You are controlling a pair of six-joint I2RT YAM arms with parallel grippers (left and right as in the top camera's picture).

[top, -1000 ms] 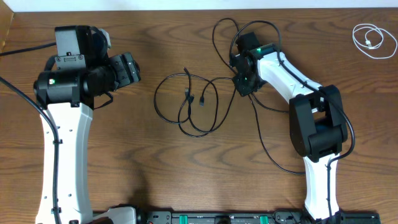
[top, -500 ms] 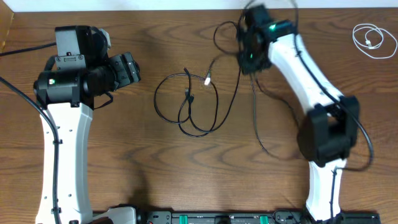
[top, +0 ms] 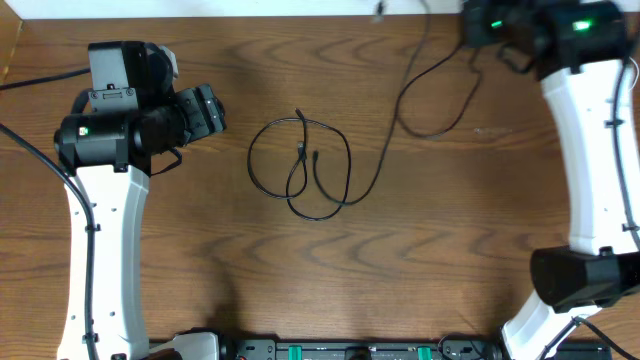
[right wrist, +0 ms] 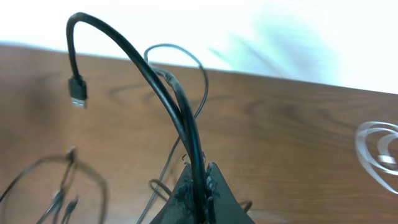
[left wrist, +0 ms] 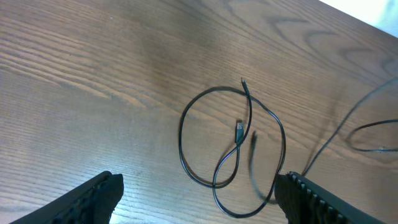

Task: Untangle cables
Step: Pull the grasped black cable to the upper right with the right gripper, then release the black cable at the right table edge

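Observation:
The tabletop by the white coil (right wrist: 349, 177) is to the right in the overhead view and down, so my right gripper will move that way next to release the cable.
The black cable (top: 300, 170) lies in loops at the table's middle. One strand runs up and right to my right gripper (top: 480, 25), which is raised near the far edge. In the right wrist view the right gripper (right wrist: 202, 190) is shut on the black cable (right wrist: 155, 81). The cable's plug end (right wrist: 77, 93) arches free above the jaws. The white cable (right wrist: 379, 149) shows as a blurred coil at that view's right edge. My left gripper (top: 205, 110) is open and empty, left of the loops. The left wrist view shows the left gripper (left wrist: 199, 199) above the loops (left wrist: 236, 143).
Thicker black cords run from the left arm's base across the table's left side (top: 30, 150). The table's far edge (top: 300, 14) meets a white wall. The right arm (top: 590, 150) stretches along the right side.
My right gripper has risen and swung up and right, holding the black cable. The tangle near it has been drawn out into a long strand. The left arm has not moved.

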